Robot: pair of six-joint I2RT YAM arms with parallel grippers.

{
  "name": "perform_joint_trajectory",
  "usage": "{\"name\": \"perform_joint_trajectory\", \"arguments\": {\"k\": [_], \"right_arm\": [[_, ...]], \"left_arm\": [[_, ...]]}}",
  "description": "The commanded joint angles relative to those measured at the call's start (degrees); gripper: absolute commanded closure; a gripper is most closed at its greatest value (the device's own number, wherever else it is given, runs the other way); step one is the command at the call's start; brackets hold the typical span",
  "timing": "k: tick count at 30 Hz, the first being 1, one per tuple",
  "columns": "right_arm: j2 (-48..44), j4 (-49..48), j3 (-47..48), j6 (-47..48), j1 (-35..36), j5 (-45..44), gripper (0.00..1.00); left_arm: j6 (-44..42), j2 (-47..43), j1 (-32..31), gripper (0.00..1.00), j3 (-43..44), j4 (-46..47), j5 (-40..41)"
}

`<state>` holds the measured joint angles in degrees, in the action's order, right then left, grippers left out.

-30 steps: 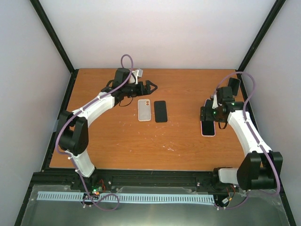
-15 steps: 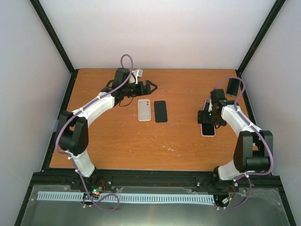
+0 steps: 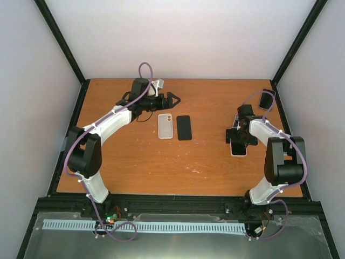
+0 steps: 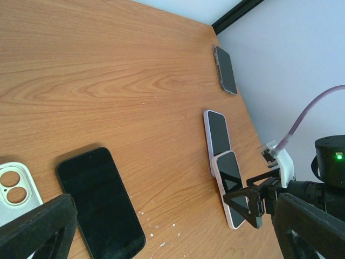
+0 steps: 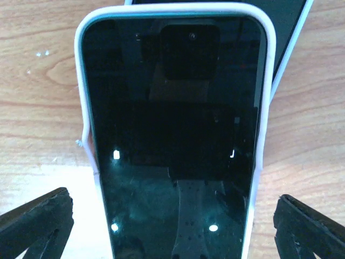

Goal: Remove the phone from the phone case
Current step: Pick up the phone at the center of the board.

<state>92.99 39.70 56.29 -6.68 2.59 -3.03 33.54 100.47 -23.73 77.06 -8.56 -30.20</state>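
The robot's right gripper should next move down until its fingers are on either side of the white case's long sides and then close on them, because the phone in the white case is below, between the open fingers.
A phone in a white case [image 3: 239,148] lies screen up at the right of the table. It fills the right wrist view [image 5: 175,135] and shows in the left wrist view [image 4: 232,186]. My right gripper [image 3: 236,136] is open just above its far end, with one finger on each side [image 5: 38,221], touching nothing. Its top end rests on a second phone [image 4: 218,137]. My left gripper [image 3: 173,100] is open and empty at the back centre, behind an empty white case [image 3: 165,126] and a bare black phone [image 3: 184,127].
Another dark phone [image 3: 267,99] lies near the back right corner, also in the left wrist view [image 4: 225,69]. White crumbs dot the wood near the black phone [image 4: 99,199]. The table's right edge runs close to the right arm.
The right arm has folded, its elbow swinging back, and its gripper has dropped to just above the cased phone. The left arm and the phones have not moved.
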Motion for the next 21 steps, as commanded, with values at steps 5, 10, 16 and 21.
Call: {"name": "perform_joint_trajectory", "arguments": {"k": [5, 10, 16, 21], "right_arm": [[3.41, -5.09, -0.34, 0.46, -0.52, -2.07, 0.0], [5.63, -6.36, -0.51, 0.53, -0.97, -2.34, 0.03], [6.51, -6.87, -1.07, 0.72, -1.73, -2.75, 0.11], [5.02, -6.03, -1.7, 0.3, -2.01, -2.11, 0.21]], "left_arm": [[0.89, 1.2, 0.59, 0.0, 0.55, 1.58, -0.92], [1.44, 2.03, 1.0, 0.0, 1.08, 1.27, -2.04], [1.42, 1.78, 1.18, 0.0, 0.82, 1.18, -1.59], [1.62, 1.5, 1.31, 0.0, 0.9, 1.09, -1.31]]}}
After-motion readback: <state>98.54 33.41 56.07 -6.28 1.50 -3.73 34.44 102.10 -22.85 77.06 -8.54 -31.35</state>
